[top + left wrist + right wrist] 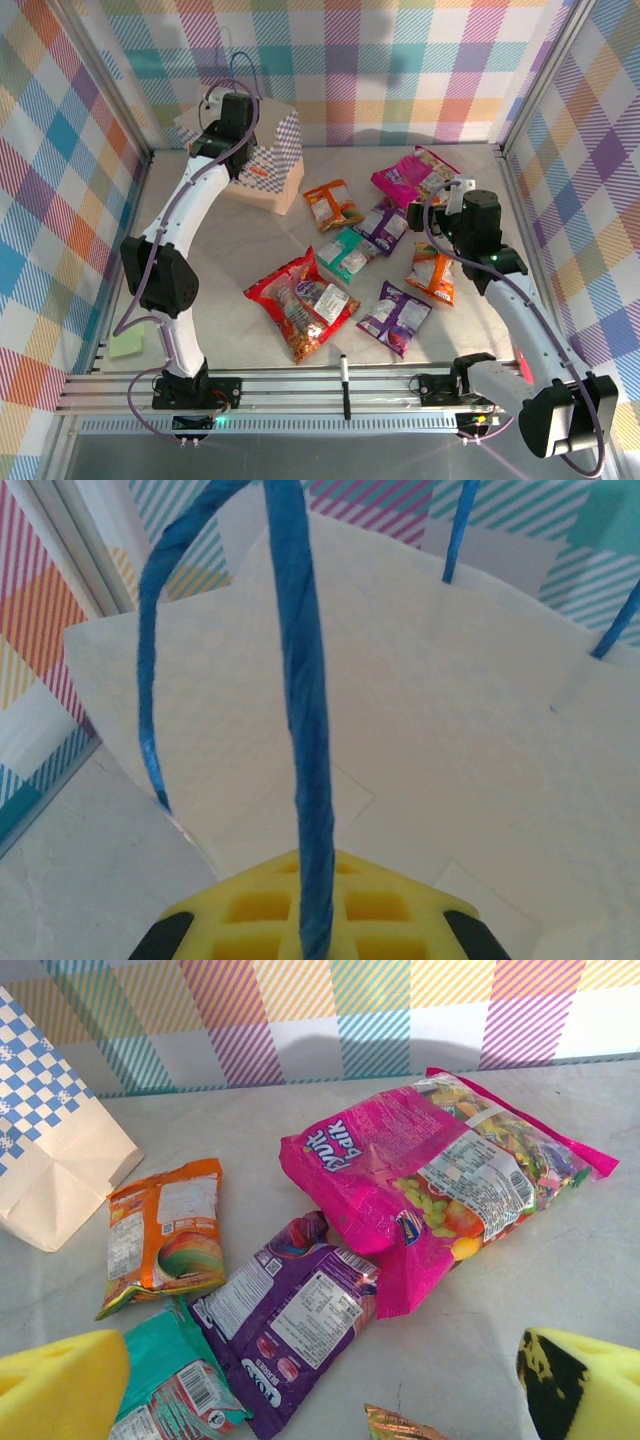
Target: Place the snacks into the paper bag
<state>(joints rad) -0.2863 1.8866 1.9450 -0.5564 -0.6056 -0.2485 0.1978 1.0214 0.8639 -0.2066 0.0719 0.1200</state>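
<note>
The left gripper draws back next, pulling the paper bag along by the blue cord handle (305, 710), and will release the handle above the bag once it has moved onto the tabletop nearer my base, which is free of snacks.
The tan paper bag (268, 165) with blue checked sides lies at the back left. My left gripper (236, 118) hovers over its mouth, its yellow pads (250, 920) shut on a blue cord handle (305, 710), with the bag's pale inside (450, 730) beyond. The snacks lie spread across the middle: a red packet (300, 300), a pink one (440, 1180), purple (290, 1320), teal (165, 1380), orange (165, 1235), a second orange (433, 272) and a second purple (396, 318). My right gripper (320, 1400) hangs open, with nothing between its fingers, high above the table near the upper purple packet.
A black marker pen (344, 385) lies at the front rail. A green note (127, 345) sits at the front left. Checked walls enclose the table on three sides. The bag's bottom corner (60, 1170) lies left of the orange packet.
</note>
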